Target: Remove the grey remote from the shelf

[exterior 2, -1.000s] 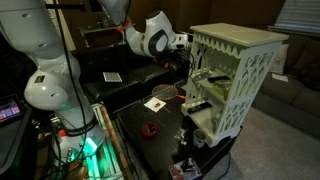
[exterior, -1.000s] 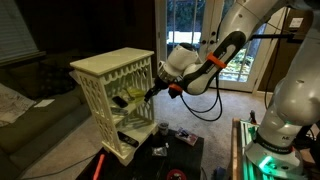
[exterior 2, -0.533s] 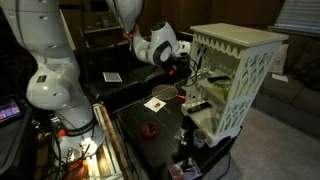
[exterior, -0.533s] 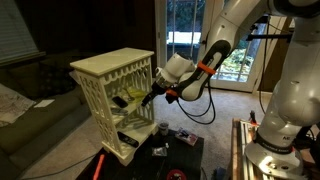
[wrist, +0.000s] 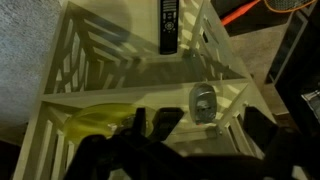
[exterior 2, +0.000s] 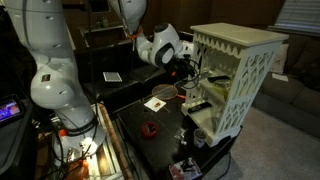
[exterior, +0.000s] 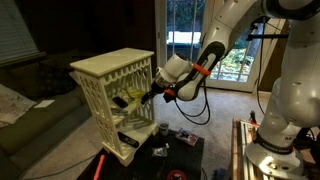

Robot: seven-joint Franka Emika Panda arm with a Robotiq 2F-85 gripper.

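Observation:
I will move my gripper down and outward into the shelf next, until its open fingers are around the sides of the small grey container (wrist: 203, 103).
The cream-white shelf shows in both exterior views (exterior: 112, 70) (exterior 2: 240, 45) and in the wrist view (wrist: 110, 65). The grey container (wrist: 203, 103) is a small oblong lying on a middle tier near the shelf's open front. My gripper (wrist: 204, 120) is open, with a dark finger on each side of the grey container and not closed on it. In both exterior views the gripper (exterior: 148, 97) (exterior 2: 192, 72) is just outside the shelf's open side at the middle tier. The grey container is too small to make out there.
A black remote (wrist: 168, 25) lies on a lower tier. A yellow object (wrist: 95, 120) sits on the middle tier beside my fingers. A low black table (exterior 2: 150, 140) holds a red item (exterior 2: 150, 128), a white card (exterior 2: 155, 103) and a cup (exterior: 162, 128). A couch (exterior: 30, 105) stands behind.
The gripper has come down a little by the middle tier. Nothing has been taken hold of.

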